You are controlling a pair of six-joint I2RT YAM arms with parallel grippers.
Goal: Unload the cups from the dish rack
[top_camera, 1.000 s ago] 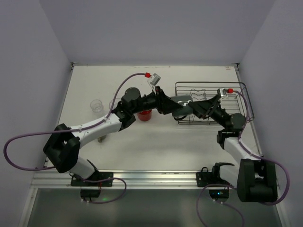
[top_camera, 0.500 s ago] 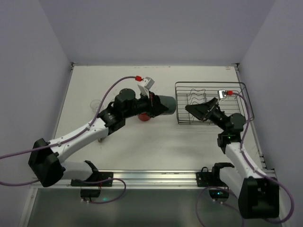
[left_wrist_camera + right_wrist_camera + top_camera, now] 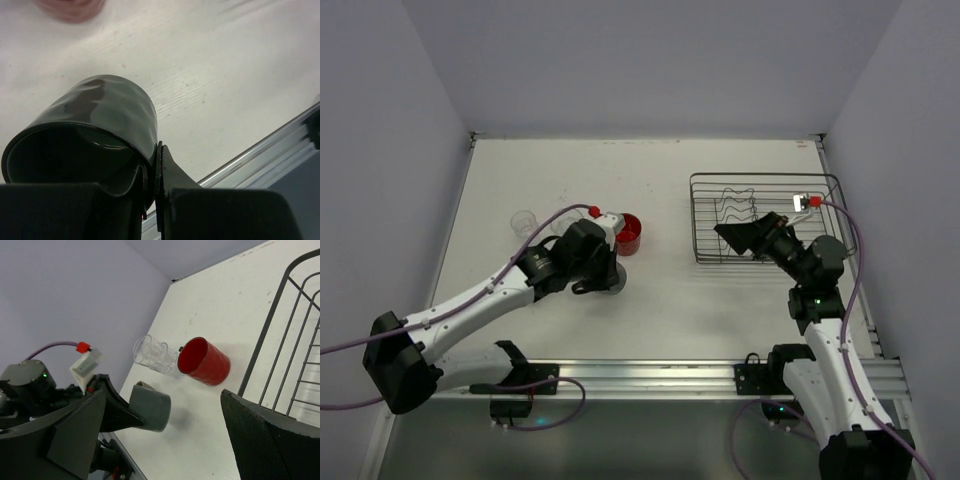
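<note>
The dark grey cup (image 3: pixel 107 117) hangs above its shadow. The cup goes down toward the bare tabletop below my left gripper next, and the gripper releases the cup's rim.
My left gripper (image 3: pixel 603 272) is shut on the rim of the dark grey cup (image 3: pixel 107 117), one finger inside and one outside. It holds the cup tilted just above the table, in front of the red cup (image 3: pixel 628 233). The right wrist view shows the grey cup (image 3: pixel 151 405) above its shadow, the red cup (image 3: pixel 205 361) upright, and a clear tumbler (image 3: pixel 154 356) beside it. Another clear tumbler (image 3: pixel 525 222) stands further left. A sliver of olive-tan (image 3: pixel 141 385) shows behind the grey cup. My right gripper (image 3: pixel 732 238) is open and empty at the left edge of the black wire dish rack (image 3: pixel 820 182), which holds no visible cup.
The left arm lies across the table's left half. A metal rail (image 3: pixel 650 375) runs along the near edge, also seen in the left wrist view (image 3: pixel 260 150). Purple walls close in the table at the back and sides.
My left gripper has carried the dark grey cup from the rack leftward and down to just above the table, in front of the red cup. My right gripper stayed open at the rack.
</note>
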